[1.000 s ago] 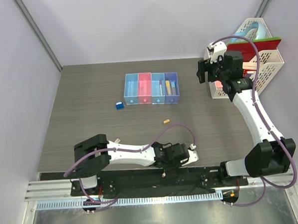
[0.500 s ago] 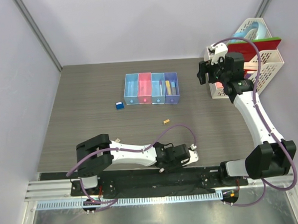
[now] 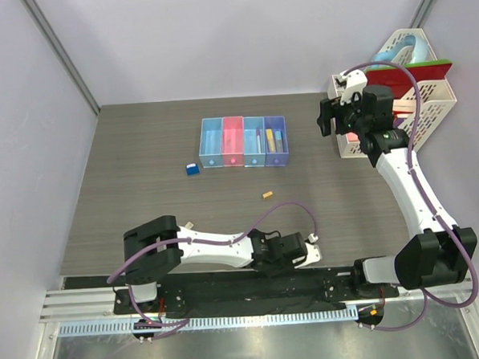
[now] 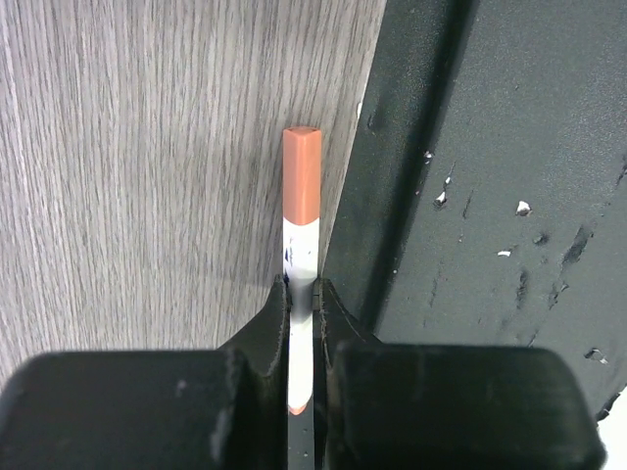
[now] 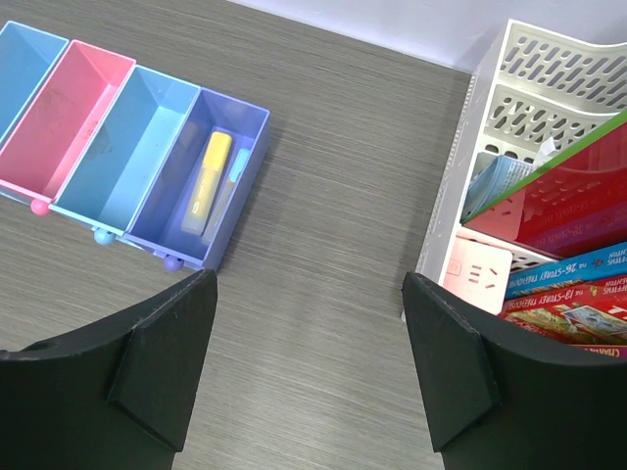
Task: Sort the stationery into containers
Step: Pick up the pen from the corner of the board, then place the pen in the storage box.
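Observation:
A slim pen already lies in the blue bin beside the purple one. My left gripper needs to rise, go outward and lower over the bin to release.
A thin white pen point(image 4: 302, 196) with an orange-red cap lies along the table's near edge, and my left gripper point(image 4: 302, 289) point(image 3: 285, 251) is shut on its white shaft. High at the back right, my right gripper point(image 5: 309, 323) point(image 3: 326, 119) hangs open over bare table with nothing in it. The four joined containers point(image 3: 243, 141) point(image 5: 93, 117) stand at the back middle. The purple bin point(image 5: 253, 122) holds a yellow highlighter point(image 5: 209, 181) and a blue-capped marker point(image 5: 233, 181). A tiny blue cube point(image 3: 192, 169) and a tan eraser point(image 3: 267, 195) lie loose on the table.
White lattice baskets point(image 3: 422, 89) point(image 5: 549, 78) with a red folder point(image 5: 578, 186) and books stand at the back right, just right of my right gripper. A black strip point(image 4: 490, 196) runs along the near table edge beside the pen. Grey walls close in the left and back.
My left gripper's jaws have closed onto the pen at the near edge. The right arm has barely shifted.

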Controlling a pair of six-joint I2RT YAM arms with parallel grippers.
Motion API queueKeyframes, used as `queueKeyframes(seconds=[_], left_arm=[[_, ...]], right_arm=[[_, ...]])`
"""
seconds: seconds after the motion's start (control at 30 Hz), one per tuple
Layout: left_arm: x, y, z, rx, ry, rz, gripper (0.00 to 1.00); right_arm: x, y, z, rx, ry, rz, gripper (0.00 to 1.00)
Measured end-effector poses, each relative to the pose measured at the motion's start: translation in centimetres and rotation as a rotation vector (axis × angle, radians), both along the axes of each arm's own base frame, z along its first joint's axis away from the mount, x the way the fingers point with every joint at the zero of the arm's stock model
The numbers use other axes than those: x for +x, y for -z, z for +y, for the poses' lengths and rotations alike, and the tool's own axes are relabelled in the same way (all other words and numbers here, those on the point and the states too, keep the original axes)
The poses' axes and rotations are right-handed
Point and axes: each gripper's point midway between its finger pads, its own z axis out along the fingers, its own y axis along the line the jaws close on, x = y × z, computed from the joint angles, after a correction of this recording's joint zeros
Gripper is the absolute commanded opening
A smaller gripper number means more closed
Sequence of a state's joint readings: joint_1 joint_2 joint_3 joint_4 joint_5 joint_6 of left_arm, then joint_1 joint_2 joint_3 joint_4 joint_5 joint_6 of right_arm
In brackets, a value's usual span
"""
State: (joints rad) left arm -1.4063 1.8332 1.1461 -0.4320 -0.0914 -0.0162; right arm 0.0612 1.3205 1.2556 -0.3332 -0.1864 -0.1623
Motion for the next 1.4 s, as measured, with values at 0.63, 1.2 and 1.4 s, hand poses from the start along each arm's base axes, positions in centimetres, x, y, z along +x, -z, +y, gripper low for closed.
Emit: queueKeyframes(seconds=[0.63, 1.2, 1.4], left_arm=[[14.5, -2.2, 5.2, -0.046, -0.369, -0.057, 0.0], [35.5, -23.6, 7.9, -0.554, -0.712, -0.383, 0.0], [40.2, -20.8, 6.7, -0.58, -0.766, -0.343, 0.0]], right_arm=[[-0.4, -0.3, -1.4, 0.001, 0.04, -0.018, 0.82], [-2.1, 8.4, -3.2, -0.025, 0.128, 0.17, 0.87], [-2.2, 9.5, -2.3, -0.003, 0.081, 0.201, 0.91]])
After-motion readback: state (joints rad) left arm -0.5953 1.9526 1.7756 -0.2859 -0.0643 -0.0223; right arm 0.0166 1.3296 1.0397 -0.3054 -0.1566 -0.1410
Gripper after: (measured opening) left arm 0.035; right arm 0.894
